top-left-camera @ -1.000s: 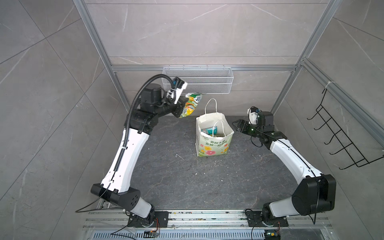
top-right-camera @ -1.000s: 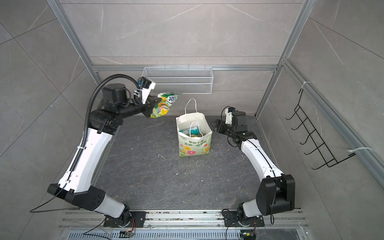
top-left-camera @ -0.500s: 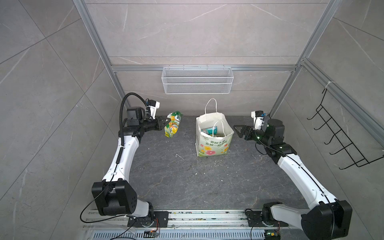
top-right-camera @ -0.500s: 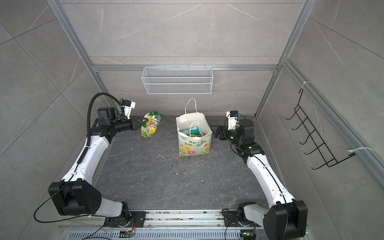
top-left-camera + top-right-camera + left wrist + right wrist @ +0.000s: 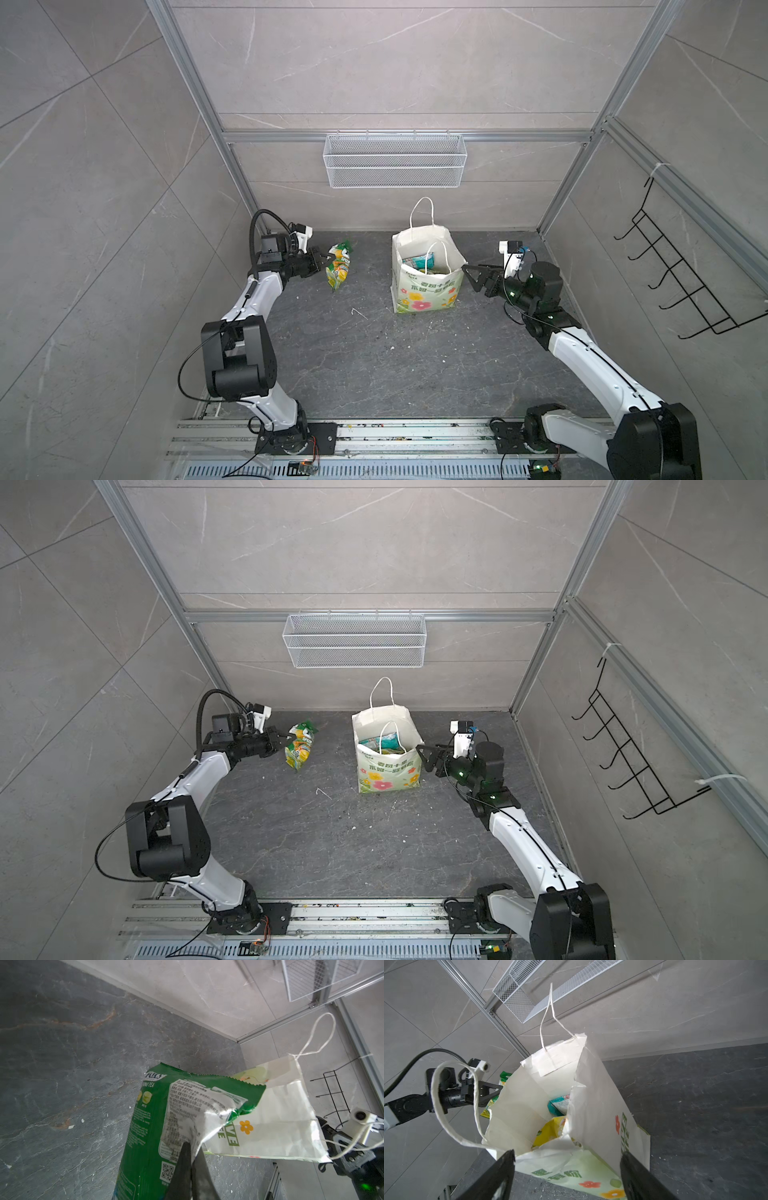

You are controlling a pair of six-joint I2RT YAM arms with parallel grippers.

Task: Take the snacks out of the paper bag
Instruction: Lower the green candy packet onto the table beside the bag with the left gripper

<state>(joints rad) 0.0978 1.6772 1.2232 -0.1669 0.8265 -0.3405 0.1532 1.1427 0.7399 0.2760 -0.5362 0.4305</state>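
The green-yellow packet's edge goes down with my left gripper to the open floor below it next. It gets released there, since the packet is already outside the bag (image 5: 424,291).
The white flower-printed paper bag (image 5: 424,291) (image 5: 386,773) stands upright and open at the middle back of the dark floor. Inside it lie a teal packet (image 5: 559,1105) (image 5: 422,262) and a yellow packet (image 5: 550,1132). A green-yellow FOX'S packet (image 5: 338,270) (image 5: 300,750) (image 5: 149,1126) hangs left of the bag, its lower end near the floor. My left gripper (image 5: 322,262) (image 5: 282,737) (image 5: 192,1147) is shut on that packet's edge. My right gripper (image 5: 471,276) (image 5: 426,756) (image 5: 568,1157) stands open at the bag's right rim, one finger either side of the bag's near corner.
A white wire mesh basket (image 5: 395,166) hangs on the back wall above the bag. A black wire hook rack (image 5: 681,260) is on the right wall. Small white scraps (image 5: 359,312) lie on the floor. Walls stand close on three sides.
The left arm has swung down and left from high up by the basket to near the floor, carrying the green-yellow packet. The right gripper has drawn back a little beside the bag.
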